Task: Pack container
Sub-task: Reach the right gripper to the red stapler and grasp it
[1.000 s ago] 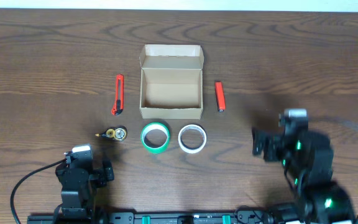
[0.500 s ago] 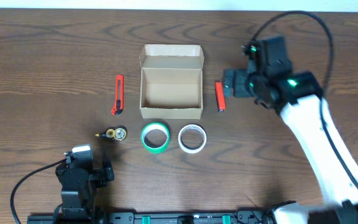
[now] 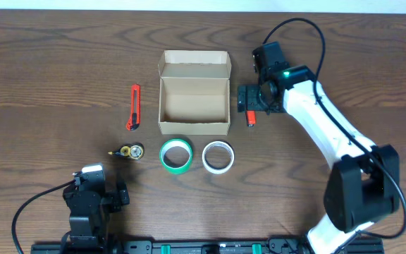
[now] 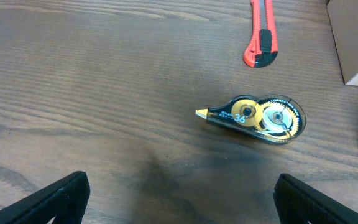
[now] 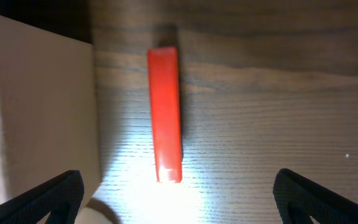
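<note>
I should lower my right gripper before I grab the red stick (image 3: 251,117) (image 5: 166,116) beside the box. The stick lies lengthwise between my open fingertips and is still below them.
The container (image 3: 194,99) is a tan cardboard box, open and empty, with its flap lid folded back at the far side. A red stick (image 3: 251,118) lies just right of it. My right gripper (image 3: 250,101) is open and hovers directly over the stick. In the right wrist view the stick (image 5: 165,115) lies between the open fingers (image 5: 179,199), untouched, with the box wall (image 5: 36,112) at the left. My left gripper (image 3: 94,190) is open and empty near the front edge, short of the correction tape dispenser (image 4: 257,115).
A red box cutter (image 3: 133,107) lies left of the box. The correction tape dispenser (image 3: 129,151), a green tape roll (image 3: 176,154) and a white tape roll (image 3: 218,156) lie in a row in front of the box.
My right arm has swung from the front right of the table up and left, and now sits over the red stick. The left arm has not moved.
</note>
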Tool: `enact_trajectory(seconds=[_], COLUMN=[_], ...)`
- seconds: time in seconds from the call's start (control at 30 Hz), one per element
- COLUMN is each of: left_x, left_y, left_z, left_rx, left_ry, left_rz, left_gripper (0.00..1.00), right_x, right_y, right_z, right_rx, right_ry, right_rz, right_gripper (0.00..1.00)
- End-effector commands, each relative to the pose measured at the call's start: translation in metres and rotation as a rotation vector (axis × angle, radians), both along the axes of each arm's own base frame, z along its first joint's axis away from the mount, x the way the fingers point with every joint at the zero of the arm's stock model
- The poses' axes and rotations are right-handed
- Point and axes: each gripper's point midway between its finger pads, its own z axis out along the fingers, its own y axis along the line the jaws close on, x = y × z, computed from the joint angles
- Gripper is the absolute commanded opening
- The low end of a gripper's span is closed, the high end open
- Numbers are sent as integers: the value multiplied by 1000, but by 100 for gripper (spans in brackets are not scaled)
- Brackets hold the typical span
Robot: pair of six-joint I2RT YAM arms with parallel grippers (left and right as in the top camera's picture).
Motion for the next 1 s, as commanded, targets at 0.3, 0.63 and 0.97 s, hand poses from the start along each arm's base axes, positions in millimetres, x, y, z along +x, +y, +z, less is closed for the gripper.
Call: enact_trajectory(seconds=[0.3,0.63,0.97], left_x=[-1,-1,-1], left_y=[4,4,4], left_z=[-4,-4,-4], left_rx=[13,13,13], left_ry=[7,7,7], left_rz=[15,15,15], left_gripper=[95,95,95], right_x=[11,14,11], right_y=[2,3,6], right_z=[-22,-51,-77], right_rx=[-18,-30,-26], right_ry=[16,47,99], right_rz=[-17,-9,-4], right_gripper=[98,97,85])
